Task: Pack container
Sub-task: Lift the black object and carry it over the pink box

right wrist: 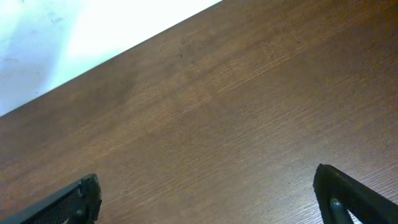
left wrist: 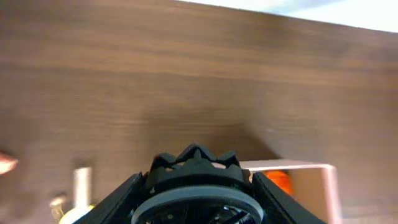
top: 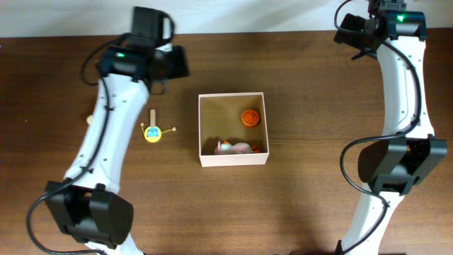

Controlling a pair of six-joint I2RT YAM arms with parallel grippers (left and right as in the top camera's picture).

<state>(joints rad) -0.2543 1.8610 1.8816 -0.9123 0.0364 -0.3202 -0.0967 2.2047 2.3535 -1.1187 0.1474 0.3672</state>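
I will next move my left gripper across and down to the bare bottom of the container beside the orange toy, because that spot is below my gripper and to its right in the overhead view.
The container, a square white box with a tan inside, sits mid-table. It holds an orange toy and a pink-and-white toy. My left gripper hovers to the box's upper left. In the left wrist view, the left gripper is shut on a black toothed wheel toy with a grey ring. Past it show the container's rim and the orange toy. My right gripper is at the far right back, and the right gripper stands open over bare wood.
A yellow toy with thin sticks lies on the table left of the box, and another object lies further left, mostly hidden by the arm. The yellow toy also shows low in the left wrist view. A white wall edges the table's far side.
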